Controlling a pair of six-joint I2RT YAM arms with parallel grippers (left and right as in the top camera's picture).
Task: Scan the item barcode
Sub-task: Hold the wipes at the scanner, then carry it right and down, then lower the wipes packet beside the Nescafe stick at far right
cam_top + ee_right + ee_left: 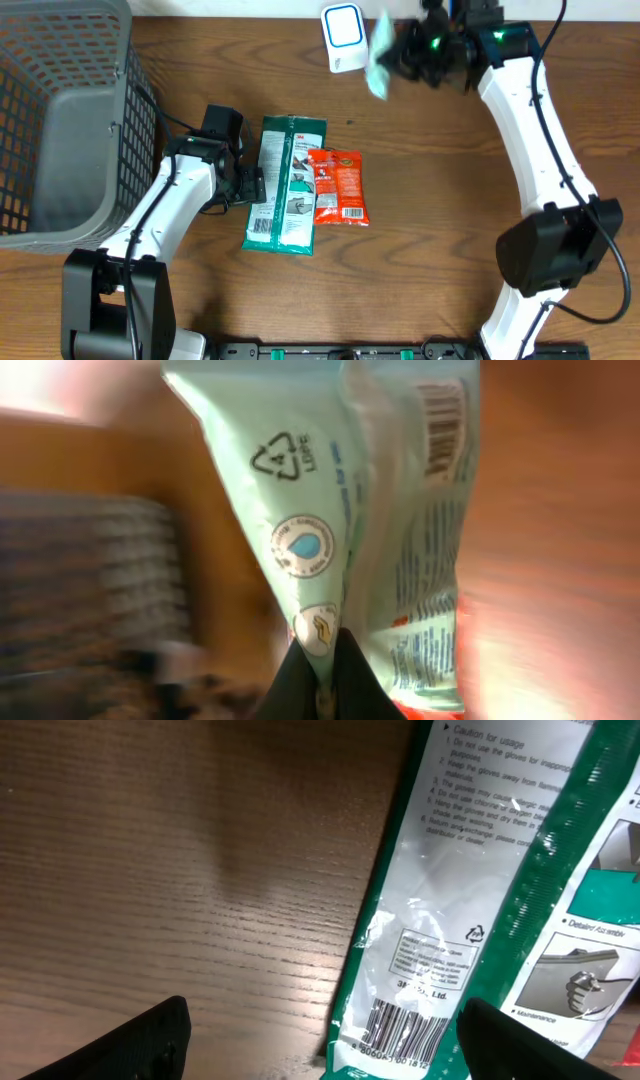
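Observation:
My right gripper should swing back from the scanner (342, 36) next, to the right in the overhead view, and then go down onto wood past the orange packet.
My right gripper (398, 55) is raised at the back of the table, shut on the edge of a pale green packet (378, 62) that hangs beside the white barcode scanner (342, 36). In the right wrist view, the fingertips (345, 678) pinch that packet (330, 510), and its barcode (441, 428) shows near the top. My left gripper (252, 185) rests low on the table, open, at the left edge of a dark green glove packet (285, 185). In the left wrist view, that packet's barcode (400, 1035) lies between the wide-apart fingers (150, 1040).
An orange packet (338, 187) lies against the right side of the green glove packet. A grey plastic basket (60, 120) fills the table's left side. Bare wooden tabletop (430, 230) spreads between the two arms.

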